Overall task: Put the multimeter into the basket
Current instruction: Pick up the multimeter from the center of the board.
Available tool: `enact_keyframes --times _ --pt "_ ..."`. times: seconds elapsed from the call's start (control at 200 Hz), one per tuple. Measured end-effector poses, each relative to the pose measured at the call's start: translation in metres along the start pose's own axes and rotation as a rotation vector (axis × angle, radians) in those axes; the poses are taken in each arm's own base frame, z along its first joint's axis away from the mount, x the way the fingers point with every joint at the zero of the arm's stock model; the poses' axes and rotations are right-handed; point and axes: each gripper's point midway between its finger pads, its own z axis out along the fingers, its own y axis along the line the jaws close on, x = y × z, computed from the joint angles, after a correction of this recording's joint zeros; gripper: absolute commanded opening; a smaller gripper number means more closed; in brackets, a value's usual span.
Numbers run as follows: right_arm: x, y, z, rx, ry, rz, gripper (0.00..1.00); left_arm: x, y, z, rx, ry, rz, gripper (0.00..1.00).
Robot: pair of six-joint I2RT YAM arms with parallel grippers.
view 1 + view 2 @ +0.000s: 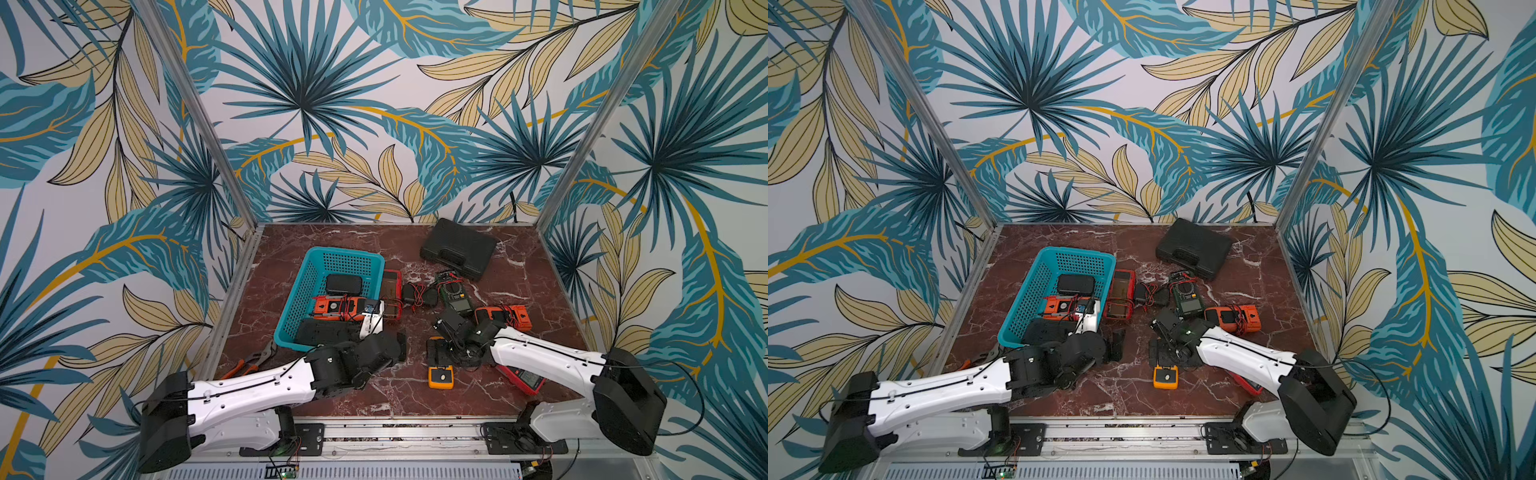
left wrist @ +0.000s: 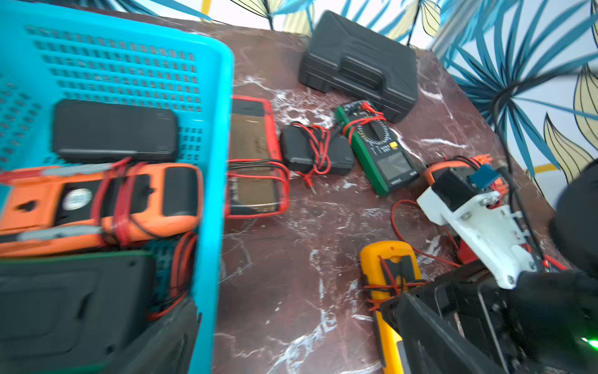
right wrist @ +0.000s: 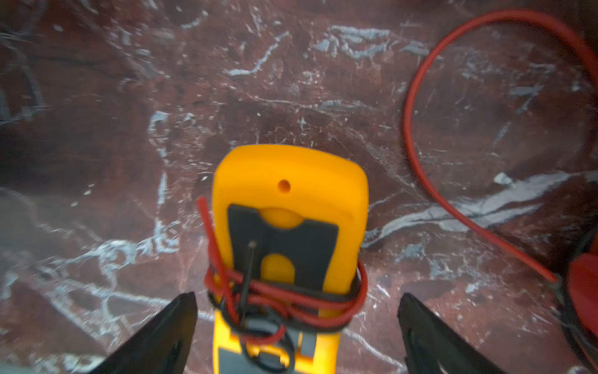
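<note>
The robot's right gripper should next come down around the lead-wrapped body of the yellow multimeter below it, since the open fingers already line up with both sides of the multimeter.
A yellow multimeter lies face down on the marble table with red and black leads wound round it, also seen in both top views. My right gripper is open, its two fingers standing either side of the meter without touching it. The teal basket stands at the left and holds an orange meter, a black case and a dark meter. My left gripper is open and holds nothing, at the basket's near right corner.
A black hard-shell case lies at the back right. Between the basket and the right arm lie a red meter, black pouches with leads, a green meter and an orange meter. Pliers lie near the front left.
</note>
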Motion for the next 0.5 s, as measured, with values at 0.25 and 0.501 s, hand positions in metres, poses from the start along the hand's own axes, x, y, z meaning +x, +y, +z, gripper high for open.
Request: enact_keyframes --times 0.25,0.501 --pt "0.003 0.008 0.022 0.048 0.028 -0.029 0.74 -0.004 0.053 -0.028 -0.064 -0.092 -0.066 1.0" --pt "-0.007 0.022 0.024 0.057 0.013 -0.076 0.46 0.003 0.083 -0.037 -0.089 -0.13 -0.115 1.0"
